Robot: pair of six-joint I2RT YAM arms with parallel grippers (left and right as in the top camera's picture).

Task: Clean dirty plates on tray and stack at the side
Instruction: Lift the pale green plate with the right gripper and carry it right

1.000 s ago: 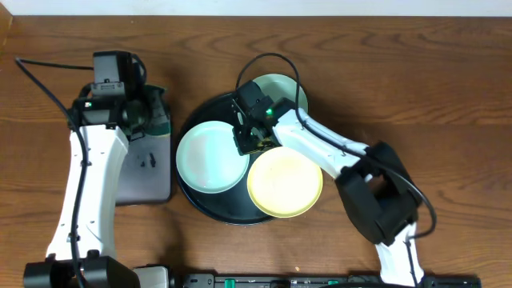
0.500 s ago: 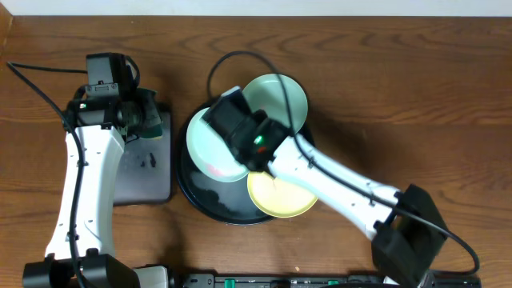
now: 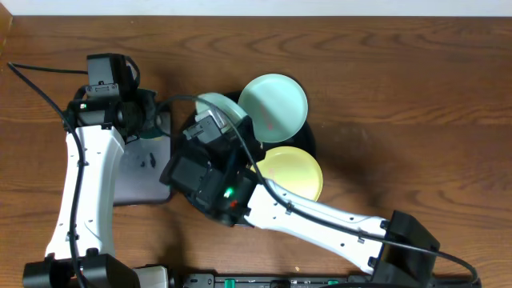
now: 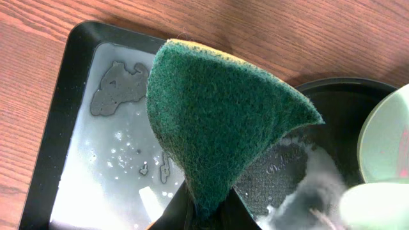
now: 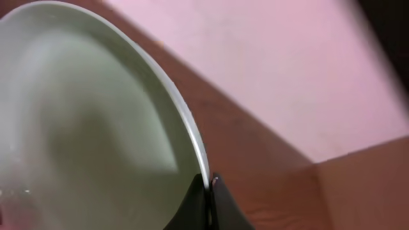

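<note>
My right gripper will carry the plate to the right in the overhead view, to the bare table beside the round tray. It will lower the plate there and let it go.
My right gripper is shut on the rim of a pale aqua plate and holds it raised and tilted; from overhead the plate shows above the left part of the round black tray. A second aqua plate with a reddish smear lies at the tray's far side. The yellow plate lies at its near right. My left gripper is shut on a green sponge, which from overhead sits just left of the raised plate.
A black rectangular tray with soapy water lies left of the round tray. My right arm stretches across the round tray's near side. Bare wooden table lies to the right.
My right gripper has lifted the aqua plate off the tray's left side, tilted it and raised it almost straight up. The left arm has barely moved.
</note>
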